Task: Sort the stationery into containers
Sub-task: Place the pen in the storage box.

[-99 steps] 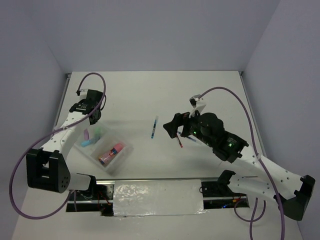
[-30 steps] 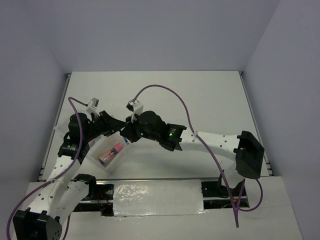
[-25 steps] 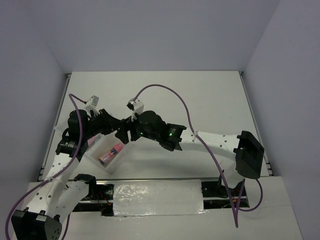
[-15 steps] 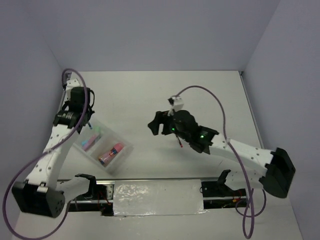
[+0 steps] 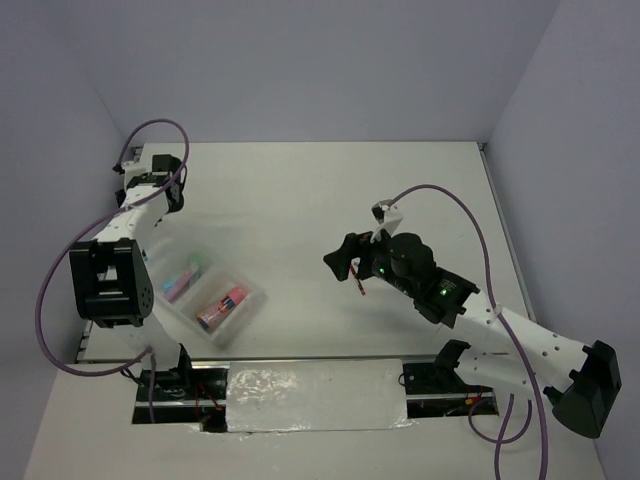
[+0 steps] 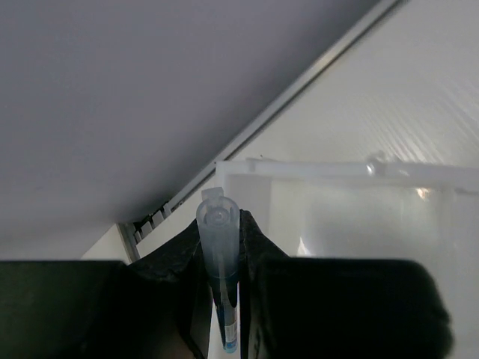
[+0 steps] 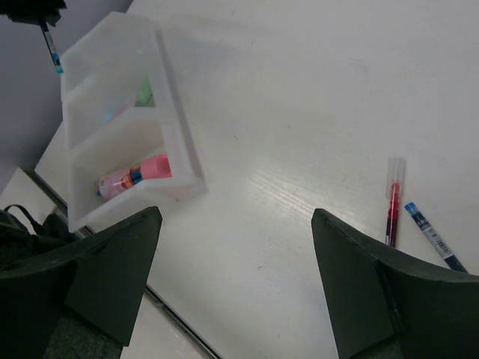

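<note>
The tray's far section (image 6: 352, 221) is empty and lies below my left gripper. Next I will lower the gripper toward it and let go of the thin blue pen (image 6: 224, 299) there.
My left gripper (image 6: 222, 224) is shut on a thin blue pen (image 6: 224, 299), which stands upright between the jaws. The right wrist view shows the gripper and the pen (image 7: 52, 46) hanging just beyond the far end of the clear three-part tray (image 7: 176, 112). The tray (image 5: 250, 292) holds the fat pink tube (image 5: 222, 305) in its near compartment and pastel highlighters (image 5: 185, 280) in the middle one. My right gripper (image 5: 340, 262) is open and empty above bare table. A red pen (image 7: 393, 202) and a second blue pen (image 7: 434, 239) lie beside it.
The left wall and the table's left edge rail (image 6: 299, 97) are close to my left gripper. A foil-covered strip (image 5: 315, 395) runs along the near edge. Purple cables loop over both arms.
The blue pen that lay mid-table is now in my left gripper. My left arm has swung back towards the far left corner. My right gripper has drawn away from the tray to the right.
</note>
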Robot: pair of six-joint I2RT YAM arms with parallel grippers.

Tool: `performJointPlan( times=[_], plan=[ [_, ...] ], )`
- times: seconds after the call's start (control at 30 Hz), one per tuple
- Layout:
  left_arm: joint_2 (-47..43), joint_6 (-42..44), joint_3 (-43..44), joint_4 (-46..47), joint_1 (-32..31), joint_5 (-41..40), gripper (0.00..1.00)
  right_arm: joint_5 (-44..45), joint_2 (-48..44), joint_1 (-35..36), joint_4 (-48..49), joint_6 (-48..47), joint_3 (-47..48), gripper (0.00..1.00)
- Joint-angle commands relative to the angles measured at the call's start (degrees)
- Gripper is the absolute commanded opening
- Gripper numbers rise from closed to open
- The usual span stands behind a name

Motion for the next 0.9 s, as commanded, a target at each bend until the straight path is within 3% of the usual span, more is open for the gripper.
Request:
performJointPlan(
  times=[0.0, 0.2, 0.5, 0.63, 0.77, 0.87],
  plan=[
    [3.24, 1.91, 1.55, 3.49, 4.26, -0.07, 0.0, -2.98, -0.36, -0.31, 1.06, -1.23, -1.16, 0.89],
    [3.16, 5.86, 2.79, 7.27, 4.88, 1.78, 0.0, -5.88, 3.33, -0.31, 2.56, -0.52, -0.81, 0.89],
    [1.84, 6.22, -2.4, 10.18, 4.97, 1.25, 0.27, -6.85, 4.31, -0.22, 1.07, 0.18, 0.51, 0.89],
    [2.54, 4.99, -3.1, 9.38, 4.97, 0.9, 0.29, -6.85, 2.81, -0.22, -0.86, 0.18, 0.77, 0.89],
    [1.32, 4.46, -4.51, 9.99, 5.06, 0.46, 0.43, -6.33, 1.41, -0.14, -2.8, -0.26, 1.82, 0.89],
    [0.7, 4.2, -5.13, 10.53, 5.15, 1.16, 0.59, -6.15, 0.62, -0.22, -4.03, -0.61, 2.61, 0.89]
  ],
)
